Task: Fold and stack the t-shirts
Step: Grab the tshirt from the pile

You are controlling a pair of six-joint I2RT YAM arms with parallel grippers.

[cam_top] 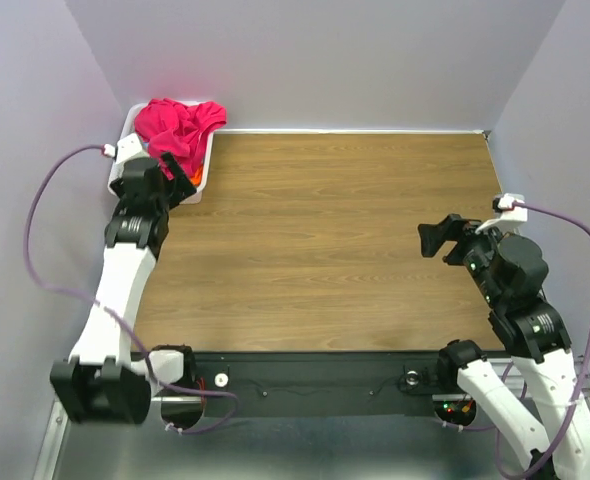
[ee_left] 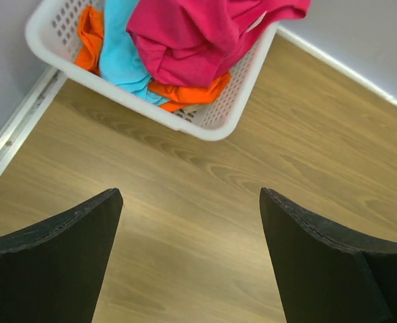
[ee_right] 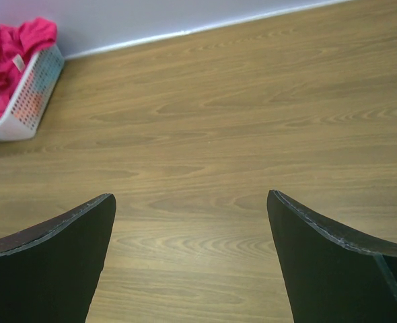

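The pink shirt is on top in the basket, so my left gripper will next move outward over the basket's near rim and down onto the pink shirt's crumpled middle (cam_top: 182,134) to close.
A crimson-pink t-shirt (cam_top: 180,127) lies crumpled on top of the white lattice basket (cam_top: 121,141) at the table's far left corner. In the left wrist view the pink shirt (ee_left: 198,33) covers a turquoise-blue shirt (ee_left: 122,47) and an orange shirt (ee_left: 185,93) inside the basket (ee_left: 215,124). My left gripper (cam_top: 180,180) is open and empty just in front of the basket; its fingers (ee_left: 64,249) hang over bare wood. My right gripper (cam_top: 437,240) is open and empty at the right, above the table. The basket and pink shirt (ee_right: 7,47) show far left in the right wrist view.
The wooden table (cam_top: 325,240) is bounded by grey walls at the back and both sides. A white strip (cam_top: 355,130) runs along the back edge. The arm bases and cables sit at the near edge.
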